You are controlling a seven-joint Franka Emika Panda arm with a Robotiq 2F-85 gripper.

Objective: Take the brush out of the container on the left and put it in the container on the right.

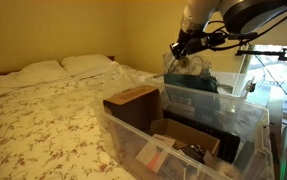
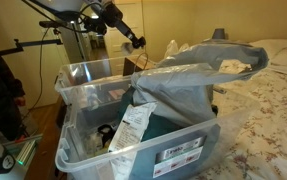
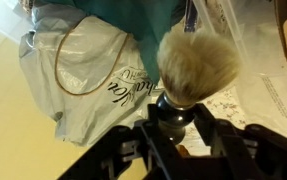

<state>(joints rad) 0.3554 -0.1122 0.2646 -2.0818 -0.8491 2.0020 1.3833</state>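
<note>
The brush's handle needs to go outward and slightly down over an open pale patch between the white bag and the container's side. My gripper should then release it there.
My gripper is shut on the dark round handle of a brush with a pale, fluffy bristle head that points away from the wrist camera. In both exterior views the gripper hangs in the air above clear plastic containers beside the bed, and the brush's pale head can be seen there. One clear container lies under the gripper with a plastic bag in it. Another clear container stands nearer, holding boxes and papers.
A white plastic bag with printed lettering and a teal item lie below the brush. A bed with a floral cover and pillows fills one side. A brown box leans on the near container's rim. A black horizontal bracket sticks out behind the arm.
</note>
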